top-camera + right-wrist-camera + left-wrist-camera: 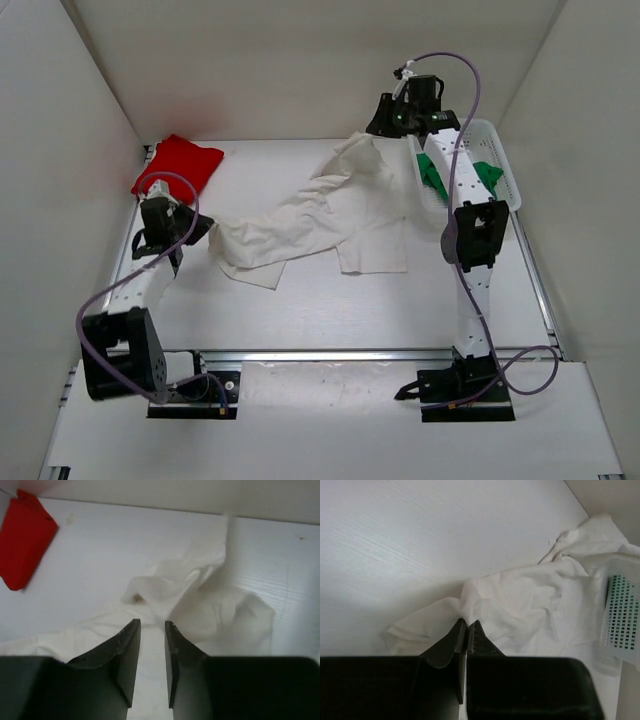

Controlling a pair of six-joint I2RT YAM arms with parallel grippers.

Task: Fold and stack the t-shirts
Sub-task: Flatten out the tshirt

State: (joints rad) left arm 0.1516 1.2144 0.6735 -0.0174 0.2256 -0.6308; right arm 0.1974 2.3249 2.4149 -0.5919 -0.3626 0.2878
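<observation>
I will pull the rumpled end of the off-white t-shirt outward toward the red t-shirt [178, 163] with my left gripper, then open it there.
The off-white t-shirt [320, 215] lies stretched and rumpled across the middle of the table. My left gripper [200, 228] is at its left end, jaws shut on a fold of the cloth [530, 600] in the left wrist view. At the far right corner of that shirt is my right gripper [383, 120]. Its jaws stand apart in the right wrist view, over the off-white cloth [200, 600], with nothing between the fingers [127, 645]. The red t-shirt [178, 163] lies folded at the back left, also seen as the red shirt [25, 537]. The green t-shirt [487, 175] sits in the basket.
A white mesh basket [505, 160] stands at the back right, its wall [620, 615] next to the off-white cloth. White walls close in the table on the left, back and right. An aluminium rail [350, 354] runs along the near edge.
</observation>
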